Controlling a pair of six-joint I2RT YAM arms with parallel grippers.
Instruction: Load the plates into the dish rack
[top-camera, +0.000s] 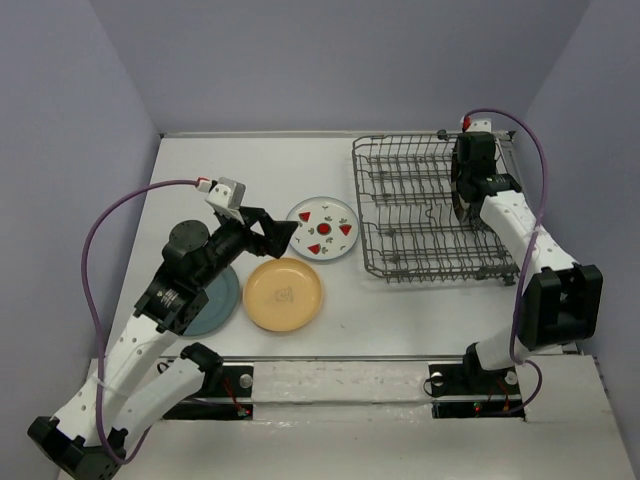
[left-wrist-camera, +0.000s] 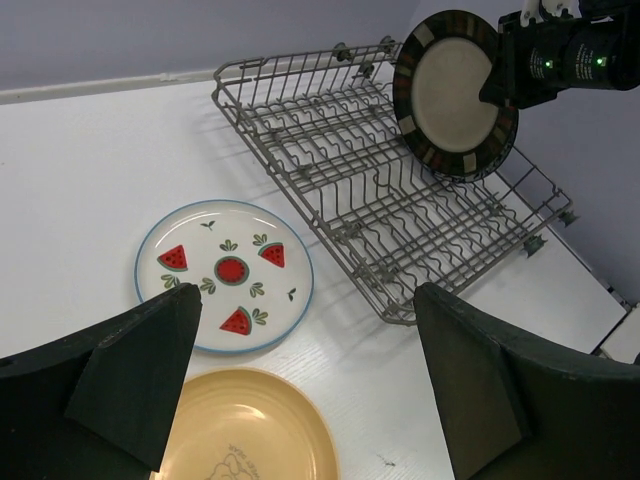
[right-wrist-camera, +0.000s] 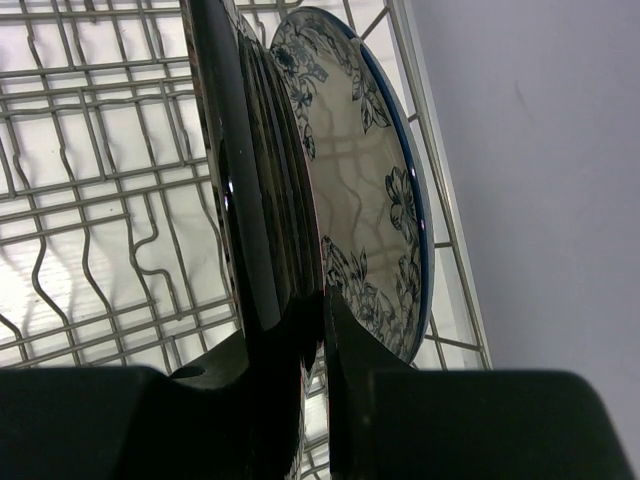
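Note:
The slot beside the blue floral plate is empty, so my right gripper will lower the cream plate's bottom edge straight into the rack (top-camera: 420, 215).
The dish rack (top-camera: 420, 215) (left-wrist-camera: 350, 180) (right-wrist-camera: 100, 190) stands at the right of the table. My right gripper (top-camera: 472, 172) (right-wrist-camera: 325, 300) is shut on the rim of the cream plate with the dark patterned rim (left-wrist-camera: 455, 95) (right-wrist-camera: 255, 200), holding it upright over the rack's right end. Just beside it the blue floral plate (right-wrist-camera: 390, 190) stands on edge in the rack. My left gripper (top-camera: 270, 232) (left-wrist-camera: 308, 300) hangs open and holds nothing, above the table between the watermelon plate (top-camera: 323, 229) (left-wrist-camera: 225, 272) and the yellow plate (top-camera: 284, 294) (left-wrist-camera: 250, 425). The teal plate (top-camera: 218, 300) lies partly under the left arm.
The three loose plates lie flat left of the rack. Purple cables loop from both wrists. Grey-violet walls close in the table at the back and both sides, the right wall close behind the rack.

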